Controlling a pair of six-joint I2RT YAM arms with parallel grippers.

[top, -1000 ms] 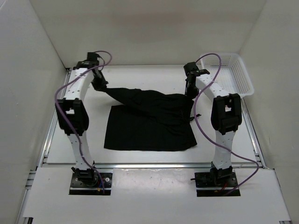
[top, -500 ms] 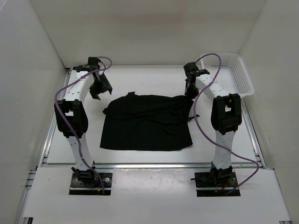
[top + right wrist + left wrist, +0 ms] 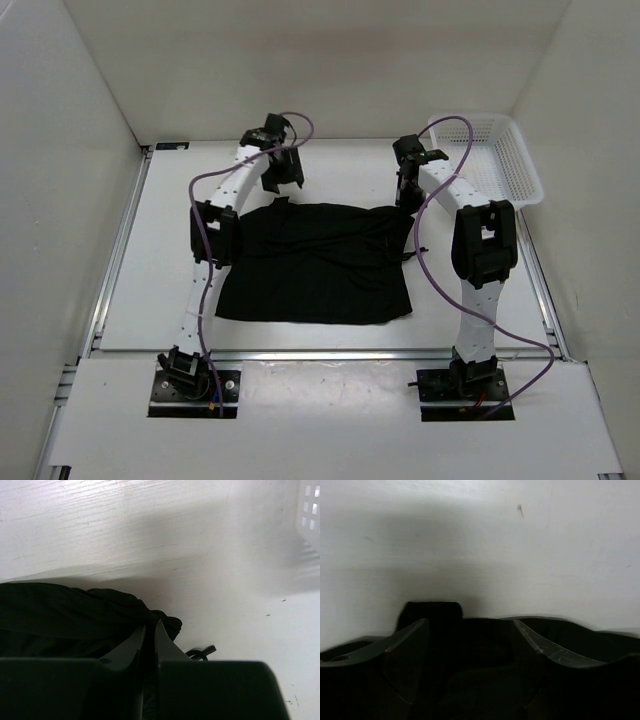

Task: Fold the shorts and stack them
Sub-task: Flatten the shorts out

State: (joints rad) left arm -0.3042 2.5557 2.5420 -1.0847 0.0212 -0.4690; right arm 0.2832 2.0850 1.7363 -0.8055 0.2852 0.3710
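The bunched edge of the black shorts should move up and outward with my right gripper and be released above the bare table, since this clear part of the table is just outward of my gripper.
The black shorts [image 3: 315, 262] lie spread and folded over in the middle of the white table. My left gripper [image 3: 283, 175] hovers at their far left corner. In the left wrist view this gripper [image 3: 470, 621] is open, its fingers [image 3: 545, 647] wide apart over the dark shorts [image 3: 480, 670], gripping nothing. My right gripper [image 3: 405, 195] sits at the far right corner. In the right wrist view it [image 3: 150, 625] is shut on a bunched edge of the shorts [image 3: 65, 612], with a black drawstring loop [image 3: 202, 652] lying beside it.
A white plastic basket [image 3: 500, 160] stands at the back right corner of the table, and its mesh wall [image 3: 310, 510] shows in the right wrist view. White enclosure walls stand close on the left, back and right.
My left gripper opened and let go of the lifted shorts corner, which dropped flat. The left arm then swung right to the shorts' far left corner. The right gripper has not moved.
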